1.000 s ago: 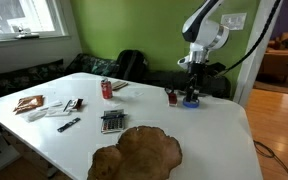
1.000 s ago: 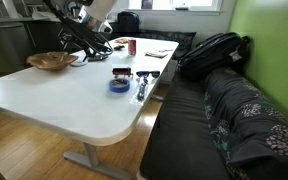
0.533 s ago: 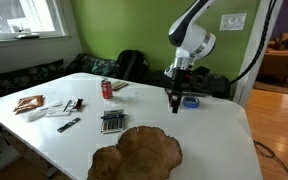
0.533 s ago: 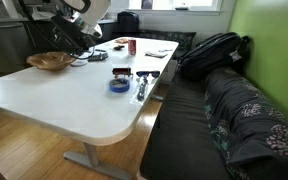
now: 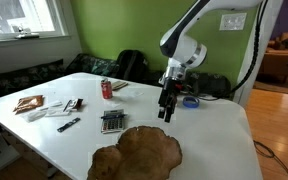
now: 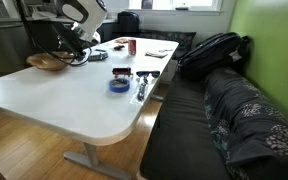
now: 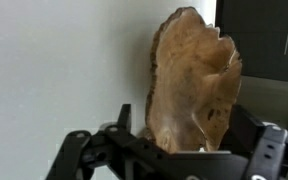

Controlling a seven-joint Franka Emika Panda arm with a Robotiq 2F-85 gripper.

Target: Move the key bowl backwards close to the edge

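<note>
The bowl's closest rim (image 5: 165, 134) (image 7: 155, 120) is below and beside my open gripper. My fingers still hang clear of the wood, so my gripper will move down and over onto that rim next.
The key bowl (image 5: 139, 152), a wide brown burl-wood dish with a wavy outline, lies on the white table near the camera. In an exterior view it sits at the far left end (image 6: 46, 61), close to the table's edge (image 6: 6, 78). My gripper (image 5: 166, 113) hangs open just above the table, a little beyond the bowl's far rim and touching nothing. It also shows in an exterior view (image 6: 76, 50). In the wrist view the bowl (image 7: 194, 80) lies straight ahead between my spread fingers (image 7: 184, 140).
A calculator (image 5: 112, 121) lies beside the bowl. A red can (image 5: 107, 89), papers and small items lie further off. A blue tape roll (image 5: 190, 101) lies behind my gripper. A black bag (image 6: 212, 52) rests on the bench along the table.
My arm has swung away from the blue tape roll toward the bowl and come down lower. The bowl has not moved.
</note>
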